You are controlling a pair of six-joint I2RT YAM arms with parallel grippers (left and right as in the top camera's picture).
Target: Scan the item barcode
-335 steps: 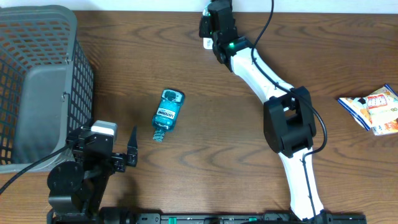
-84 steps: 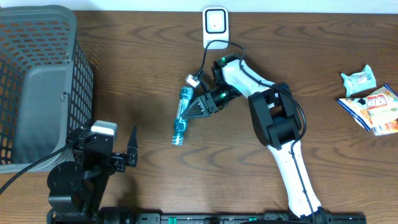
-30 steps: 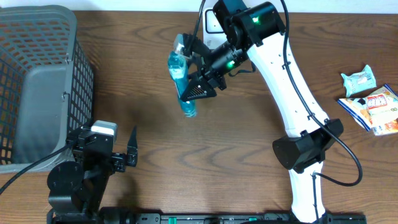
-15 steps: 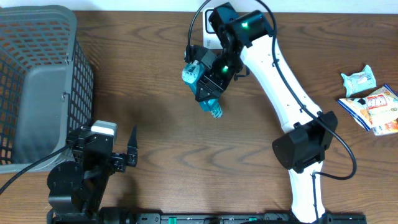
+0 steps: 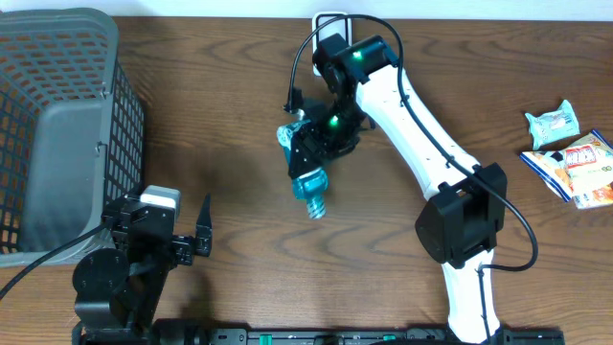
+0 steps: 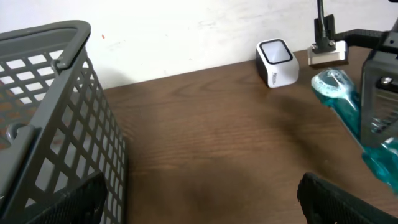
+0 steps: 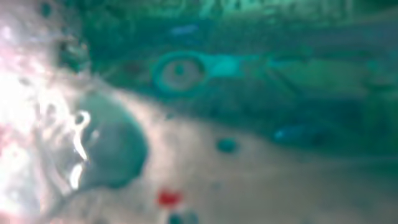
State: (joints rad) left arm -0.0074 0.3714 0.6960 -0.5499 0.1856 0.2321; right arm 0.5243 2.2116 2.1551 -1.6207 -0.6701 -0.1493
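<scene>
My right gripper turns its fingers downward next, lowers the raised teal mouthwash bottle onto the bare tabletop and then releases it, as the tabletop lies below.
The item is a teal mouthwash bottle, held off the table with its cap toward the front edge. My right gripper is shut on its body, just in front of the white barcode scanner, which the arm partly hides. The left wrist view shows the bottle to the right of the scanner. The right wrist view is filled by the blurred teal bottle, and no fingers show there. My left gripper rests open at the front left with nothing between its fingers.
A grey mesh basket stands at the left edge, close to the left arm; its wall fills the left of the left wrist view. Snack packets and a small pale packet lie at the far right.
The right arm has swung the bottle rightward toward the scanner and then down toward the front. The bottle has turned in the grip. The left arm has not moved.
</scene>
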